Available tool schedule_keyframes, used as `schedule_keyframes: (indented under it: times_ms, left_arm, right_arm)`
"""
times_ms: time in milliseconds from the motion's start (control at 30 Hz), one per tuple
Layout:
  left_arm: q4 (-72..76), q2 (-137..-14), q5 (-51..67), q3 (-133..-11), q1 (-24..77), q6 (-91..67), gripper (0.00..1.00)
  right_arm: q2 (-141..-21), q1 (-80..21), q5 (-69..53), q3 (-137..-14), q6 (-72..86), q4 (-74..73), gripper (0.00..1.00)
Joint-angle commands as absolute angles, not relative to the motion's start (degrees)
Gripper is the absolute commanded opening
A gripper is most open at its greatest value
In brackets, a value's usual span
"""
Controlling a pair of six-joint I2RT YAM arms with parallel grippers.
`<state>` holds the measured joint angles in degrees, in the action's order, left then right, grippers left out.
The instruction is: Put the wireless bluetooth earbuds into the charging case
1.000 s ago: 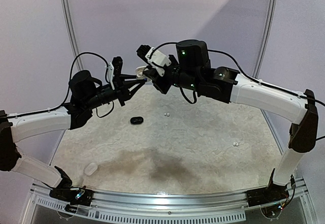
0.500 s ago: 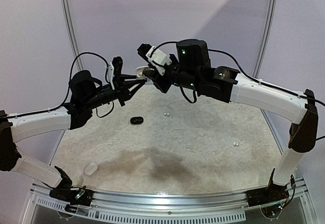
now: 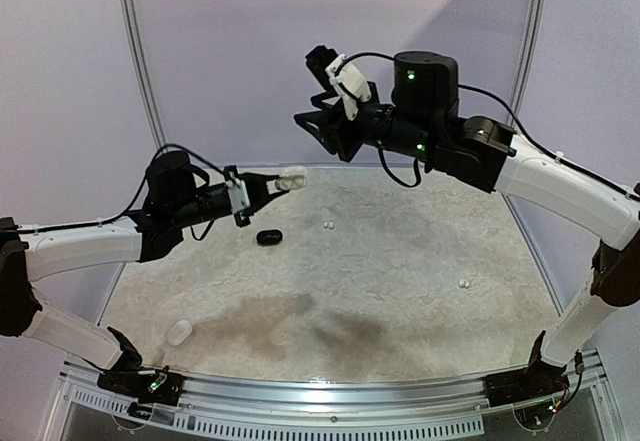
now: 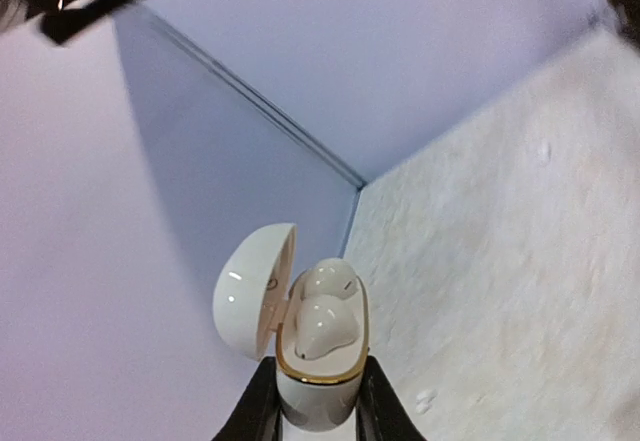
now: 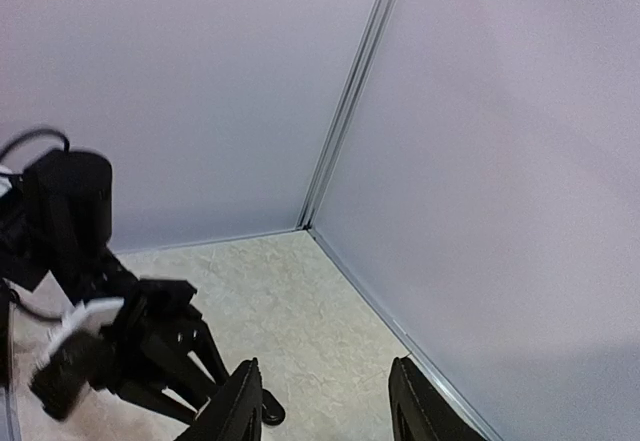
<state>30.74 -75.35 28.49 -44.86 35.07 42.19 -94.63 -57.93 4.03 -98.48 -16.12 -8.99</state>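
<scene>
My left gripper should swing to the left in the top view next and then tilt down toward the table beside the black case, because both earbuds (image 3: 328,226) are in place.
My left gripper (image 3: 278,179) is shut on an open white charging case (image 3: 292,175), held in the air over the far left of the table. In the left wrist view the case (image 4: 318,386) sits between my fingers, with its lid (image 4: 252,289) swung left and two white earbuds (image 4: 322,313) seated inside its gold rim. My right gripper (image 3: 305,121) is open and empty, raised high above and to the right of the case. Its fingers (image 5: 243,401) frame the table's far corner. Loose white earbuds (image 3: 328,226) lie mid-table, and another (image 3: 463,284) lies at the right.
A shut black case (image 3: 268,237) lies on the table below my left gripper and also shows in the right wrist view (image 5: 271,413). A white case (image 3: 178,332) lies at the near left. Grey walls close the back and sides. Loose buds lie to the right of the held case.
My right gripper has let go, lifted up and moved right, away from the case. My left gripper has lowered with the case, which now holds both white buds.
</scene>
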Motion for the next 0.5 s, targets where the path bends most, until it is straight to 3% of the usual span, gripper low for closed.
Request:
schedule_keyframes:
  times_ms: [0,133,300,467]
  left_arm:
    - [24.13,-77.59,21.75,-43.22,35.21,85.91,0.00]
    - [20.81,-76.07,20.74,-46.06,34.54,80.75,0.00]
    - [21.33,-75.38,21.83,-41.47,34.92,86.24,0.00]
    - [15.73,-75.45,19.85,-46.24,34.60,65.04,0.00]
  right_arm:
    - [-91.28,-57.42,4.18,-96.00,-13.20,-7.47,0.44]
    - [-91.37,-57.39,4.80,-95.27,-12.52,-6.71,0.44]
    - [-92.01,-57.42,5.77,-95.32,-12.85,-6.77,0.45]
    - [-92.26,-56.67,9.37,-95.71,-11.36,-8.59,0.47]
